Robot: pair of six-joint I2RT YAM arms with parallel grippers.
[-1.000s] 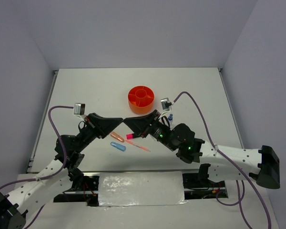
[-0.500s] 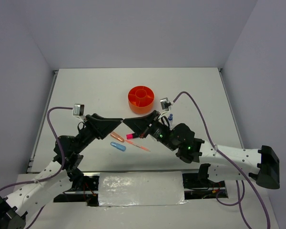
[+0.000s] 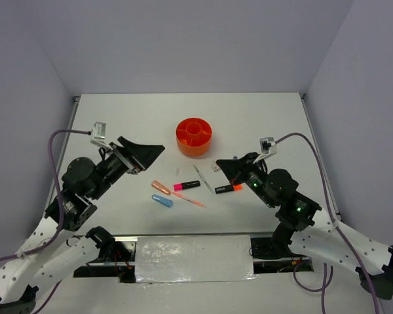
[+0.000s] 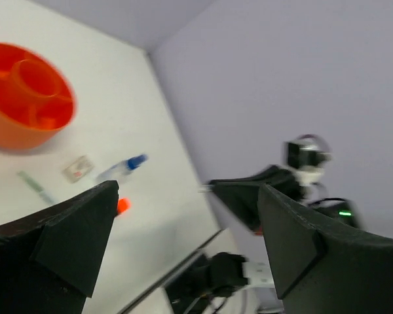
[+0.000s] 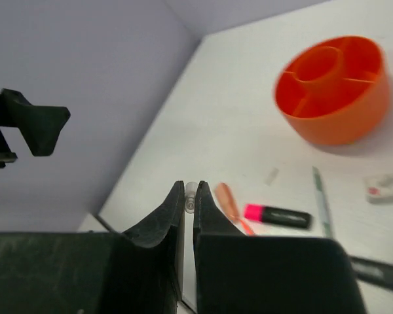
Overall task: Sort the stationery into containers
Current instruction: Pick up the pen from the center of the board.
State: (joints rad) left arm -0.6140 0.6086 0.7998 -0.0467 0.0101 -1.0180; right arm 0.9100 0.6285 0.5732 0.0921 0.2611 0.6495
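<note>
The left gripper brings its open fingers across and down astride the grey pen's middle next, as the pen lies below it and to its right in the top view.
The orange tub stands mid-table, with divided compartments. In front of it lie an orange capsule, a blue capsule, a pink-ended highlighter, a thin pink pen, a grey pen, an orange-ended highlighter and a small white box. A blue-capped bottle lies beside the small white box. My left gripper hangs wide open and empty, left of the tub. My right gripper is shut on a small clear tube, raised over the table right of the pens.
The table's side walls rise left and right. In the left wrist view the right gripper shows past the table's near edge, with a thin tip sticking out. In the right wrist view the left gripper hangs at far left.
The grippers stood tip to tip over the stationery. They have drawn apart: the left swung up and left and opened wide, the right pulled back right, shut.
</note>
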